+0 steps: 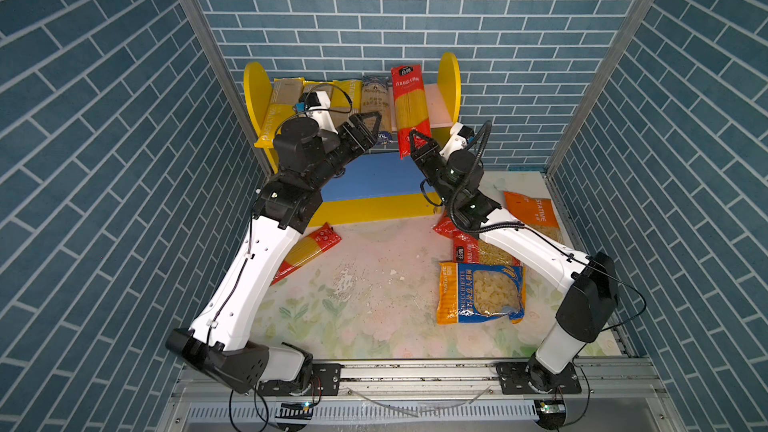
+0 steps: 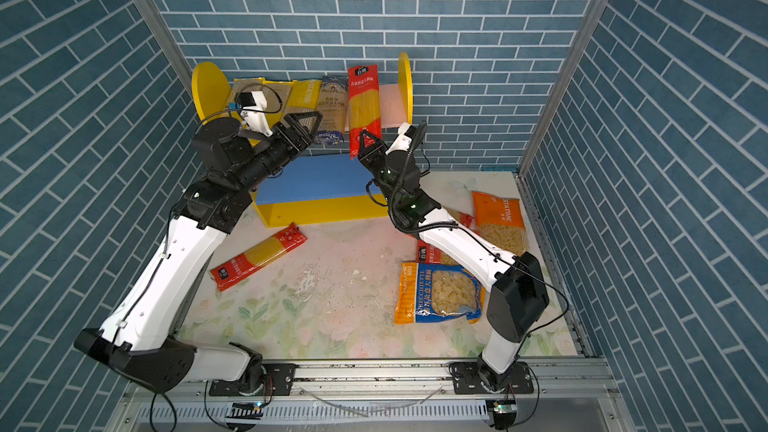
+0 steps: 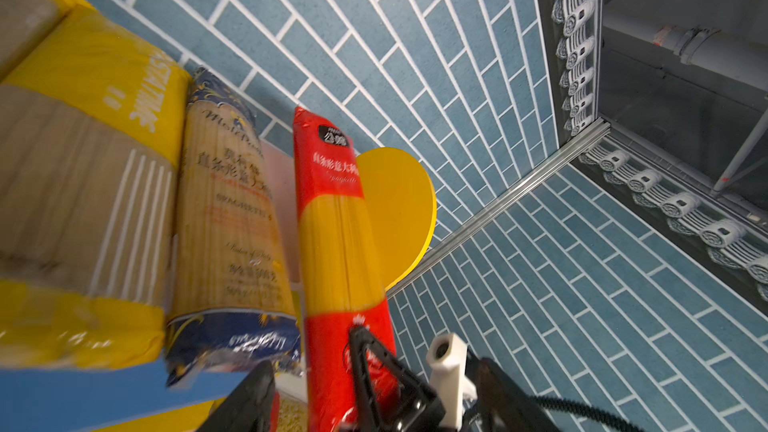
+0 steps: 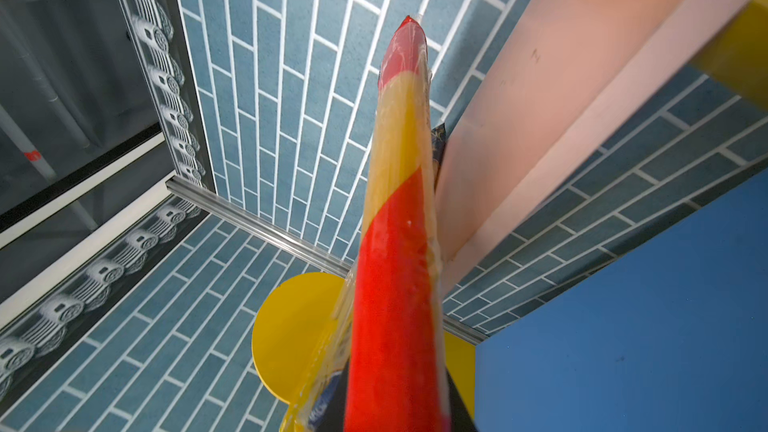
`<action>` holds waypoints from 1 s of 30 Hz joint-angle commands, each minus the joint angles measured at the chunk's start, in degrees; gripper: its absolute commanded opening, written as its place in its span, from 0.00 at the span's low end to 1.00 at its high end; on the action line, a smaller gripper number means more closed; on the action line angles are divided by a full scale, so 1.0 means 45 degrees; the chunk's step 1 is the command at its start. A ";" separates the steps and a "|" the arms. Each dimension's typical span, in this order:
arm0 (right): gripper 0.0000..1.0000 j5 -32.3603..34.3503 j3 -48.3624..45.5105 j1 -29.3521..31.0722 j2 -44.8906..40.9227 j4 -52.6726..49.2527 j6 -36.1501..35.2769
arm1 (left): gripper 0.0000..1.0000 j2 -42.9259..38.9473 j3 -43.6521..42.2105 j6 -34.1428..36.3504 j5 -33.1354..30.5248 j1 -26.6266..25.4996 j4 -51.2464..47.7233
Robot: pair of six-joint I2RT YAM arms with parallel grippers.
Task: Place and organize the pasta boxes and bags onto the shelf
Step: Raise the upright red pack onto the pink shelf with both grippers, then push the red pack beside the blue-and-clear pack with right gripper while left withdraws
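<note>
My right gripper pushes outward next until the spaghetti rests on the bare pink upper board [image 1: 437, 104] beside the dark blue pack [image 1: 376, 101], then it releases.
My right gripper [image 1: 417, 141] [image 2: 368, 141] is shut on the lower end of a red spaghetti pack [image 1: 409, 105] [image 4: 395, 243]. The pack stands upright against the pink upper board [image 1: 438, 112] of the shelf [image 1: 451, 85], right of a beige pack with dark blue ends [image 1: 376, 101] [image 3: 232, 209]. Yellow PASTATIME packs [image 1: 286, 97] [image 3: 95, 72] lean further left on the same board. My left gripper [image 1: 370, 128] [image 2: 305, 126] hovers open in front of the beige pack, holding nothing. Both of its fingers [image 3: 249, 405] show in the left wrist view. The blue lower board [image 1: 374, 176] is bare.
On the flowered table lie another red spaghetti pack [image 1: 307, 251] by the left arm, a blue-orange bag [image 1: 482, 292], an orange bag [image 1: 532, 214] and a red bag [image 1: 465, 243] partly under the right arm. Brick-patterned walls close in on three sides.
</note>
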 commanded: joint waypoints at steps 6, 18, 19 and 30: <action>0.20 0.0297 0.3720 -0.0003 0.0954 -0.0841 0.1007 | 0.77 -0.1437 -0.1739 0.0592 -0.0639 0.0079 0.0002; 0.45 -0.0841 0.5378 -0.0401 0.2040 -0.2216 0.1418 | 0.77 -0.1998 -0.2699 0.0612 -0.0657 0.0073 0.0109; 0.46 -0.0960 0.5547 -0.0442 0.2136 -0.2388 0.1481 | 0.77 -0.2038 -0.2740 0.0614 -0.0674 0.0072 0.0090; 0.48 -0.1908 0.4364 -0.0747 0.1940 -0.2668 0.2012 | 0.77 -0.2697 -0.3319 0.1002 -0.1050 0.0071 -0.0301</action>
